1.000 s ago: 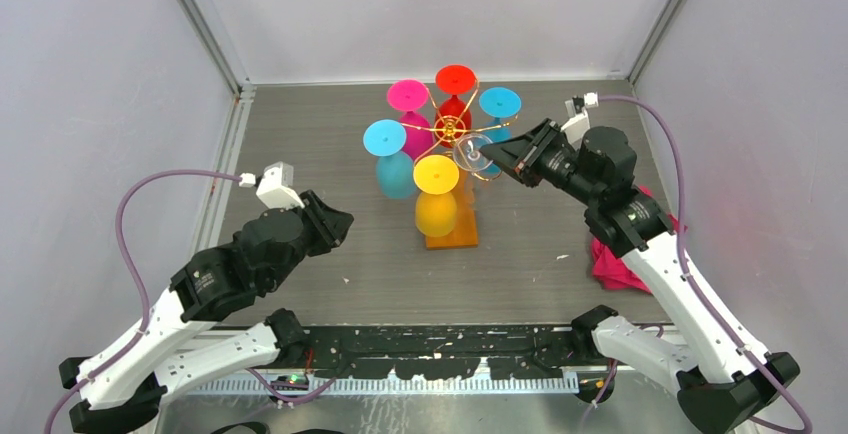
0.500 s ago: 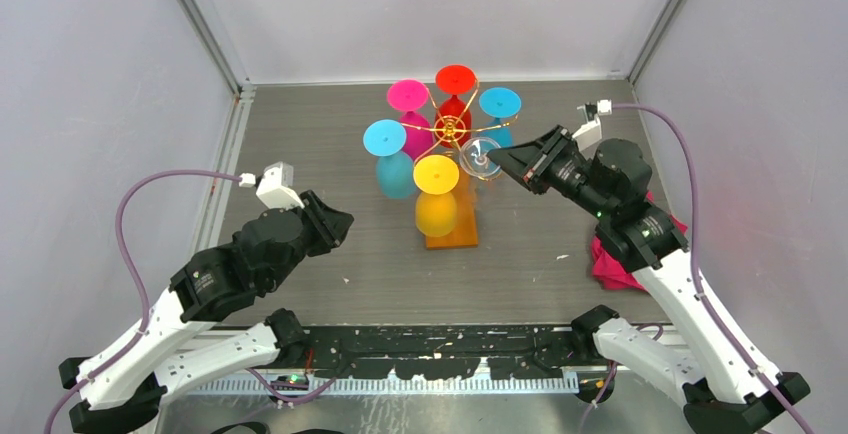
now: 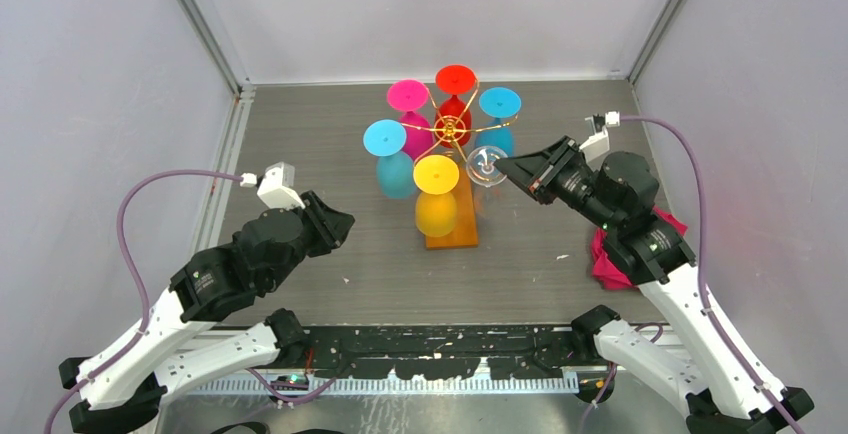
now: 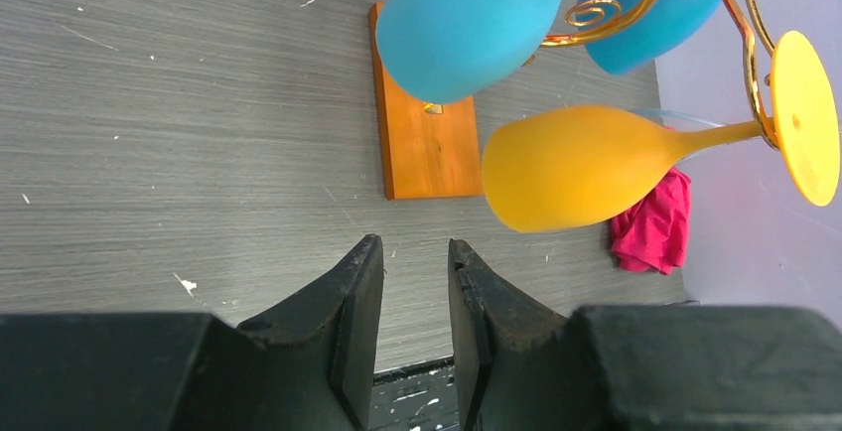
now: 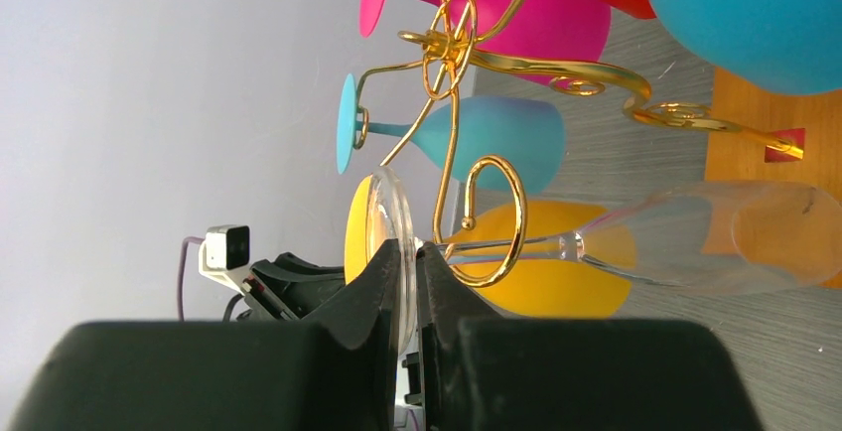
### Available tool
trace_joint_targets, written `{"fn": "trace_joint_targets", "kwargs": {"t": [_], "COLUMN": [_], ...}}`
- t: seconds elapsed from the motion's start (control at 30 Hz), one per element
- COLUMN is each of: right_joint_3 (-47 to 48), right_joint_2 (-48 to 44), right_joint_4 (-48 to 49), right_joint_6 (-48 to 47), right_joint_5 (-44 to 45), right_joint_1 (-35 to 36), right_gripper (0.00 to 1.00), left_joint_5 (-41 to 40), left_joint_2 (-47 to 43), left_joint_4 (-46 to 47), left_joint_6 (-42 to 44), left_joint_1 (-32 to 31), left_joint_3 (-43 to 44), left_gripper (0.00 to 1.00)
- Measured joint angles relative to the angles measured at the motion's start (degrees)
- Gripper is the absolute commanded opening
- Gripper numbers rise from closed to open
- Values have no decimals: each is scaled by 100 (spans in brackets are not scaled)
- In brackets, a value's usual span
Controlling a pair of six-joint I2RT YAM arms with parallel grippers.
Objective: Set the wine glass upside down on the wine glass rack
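The foot comes down onto the arm just below my right gripper next and is released there, since the stem already crosses the gold scroll arm [image 3: 479, 170] [image 5: 518, 217].
The wine glass rack [image 3: 452, 132] is a gold wire stand on an orange-brown wooden base [image 3: 452, 231] at the table's middle. My right gripper [image 3: 506, 166] is shut on the foot of a clear wine glass [image 3: 486, 165], held upside down at the rack's right side. In the right wrist view my gripper [image 5: 409, 252] pinches the foot disc [image 5: 382, 217]; the stem crosses a gold scroll arm [image 5: 493, 217] and the bowl [image 5: 715, 242] hangs below. My left gripper [image 3: 340, 222] is open and empty at the near left, also in its wrist view [image 4: 415, 262].
Several coloured glasses hang upside down on the rack: pink [image 3: 408, 96], red [image 3: 455, 80], two blue [image 3: 385, 139] [image 3: 499, 103] and yellow [image 3: 437, 175]. A pink-red cloth [image 3: 610, 259] lies at the right under my right arm. Grey walls enclose the table.
My right gripper has moved a little right and nearer with the clear glass, whose foot now sits beside the rack. The left arm has not moved.
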Motion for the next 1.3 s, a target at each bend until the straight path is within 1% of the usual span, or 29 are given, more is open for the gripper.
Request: {"fn": "trace_joint_targets", "kwargs": {"t": [0.3, 0.57, 0.8, 0.93, 1.0, 1.07, 1.13, 1.17, 1.3], "right_joint_3": [-72, -120, -122, -122, -122, -120, -120, -120, -76], "right_joint_2": [-181, -160, -20, 28, 28, 52, 87, 103, 122], "right_joint_4": [-42, -85, -87, -68, -68, -63, -35, -31, 81], "right_joint_6": [-15, -74, -192, -227, -271, -295, -334, -339, -361], "right_joint_5": [149, 286, 404, 492, 549, 588, 625, 640, 645], "right_joint_1": [0, 0, 0, 0, -2, 0, -2, 0, 17], "right_gripper": [1, 1, 5, 10, 15, 23, 35, 39, 49], "left_joint_5": [13, 9, -39, -61, -94, -105, -120, -140, -149], "left_joint_2": [0, -28, -98, -109, -114, -120, -136, -149, -177], "left_joint_4": [-2, -15, -61, -125, -162, -186, -197, -205, -229], "left_joint_6": [2, 4, 28, 48, 74, 109, 127, 138, 149], "left_joint_1": [0, 0, 0, 0, 0, 0, 0, 0, 0], "left_joint_3": [0, 0, 0, 0, 0, 0, 0, 0, 0], "left_gripper": [32, 32, 32, 32, 33, 33, 33, 33, 35]}}
